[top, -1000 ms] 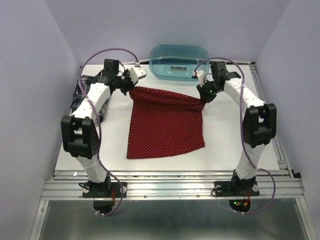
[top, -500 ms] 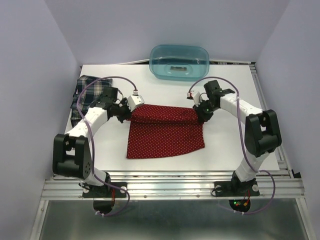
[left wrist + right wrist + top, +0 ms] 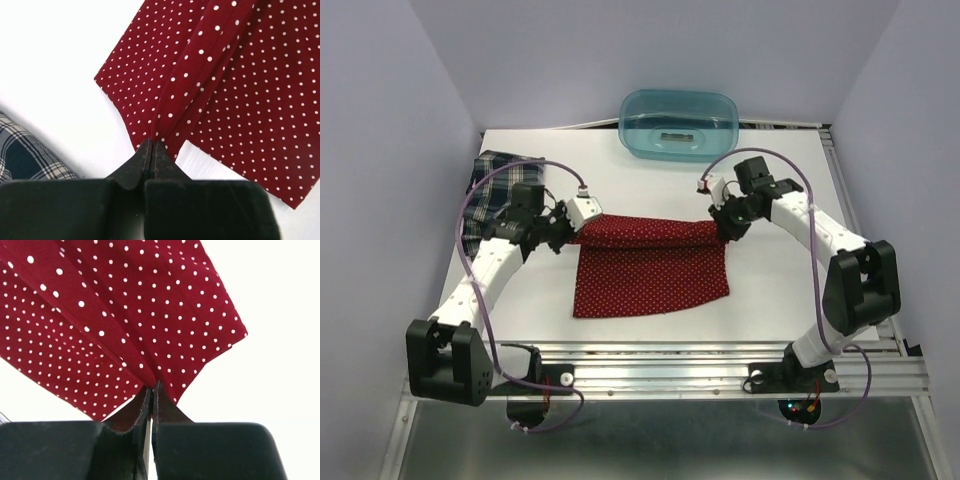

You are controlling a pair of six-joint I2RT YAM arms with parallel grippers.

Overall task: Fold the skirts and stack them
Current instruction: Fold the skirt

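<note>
Next, my right gripper draws the skirt's held corner back and down onto the skirt's near corner [image 3: 726, 292] [image 3: 101, 415] and releases it there, since the skirt's near part still lies uncovered.
The red skirt with tiny white dots [image 3: 650, 268] lies in the middle of the white table, its far edge lifted and carried toward me over the rest. My left gripper [image 3: 572, 232] is shut on its far left corner [image 3: 165, 125]. My right gripper [image 3: 720, 228] is shut on its far right corner [image 3: 150, 355]. The cloth between them forms a raised roll across the skirt. The dark plaid skirt [image 3: 492, 190] lies folded at the far left of the table, and a bit of it shows in the left wrist view [image 3: 25, 155].
A translucent teal plastic tub [image 3: 679, 122] stands at the far middle edge of the table. Purple walls close in on the left, right and back. A metal rail runs along the near edge by the arm bases.
Both grippers have carried the red skirt's far edge toward me, from near the tub to over the skirt's middle, and lower. The plaid skirt is still partly hidden under my left arm.
</note>
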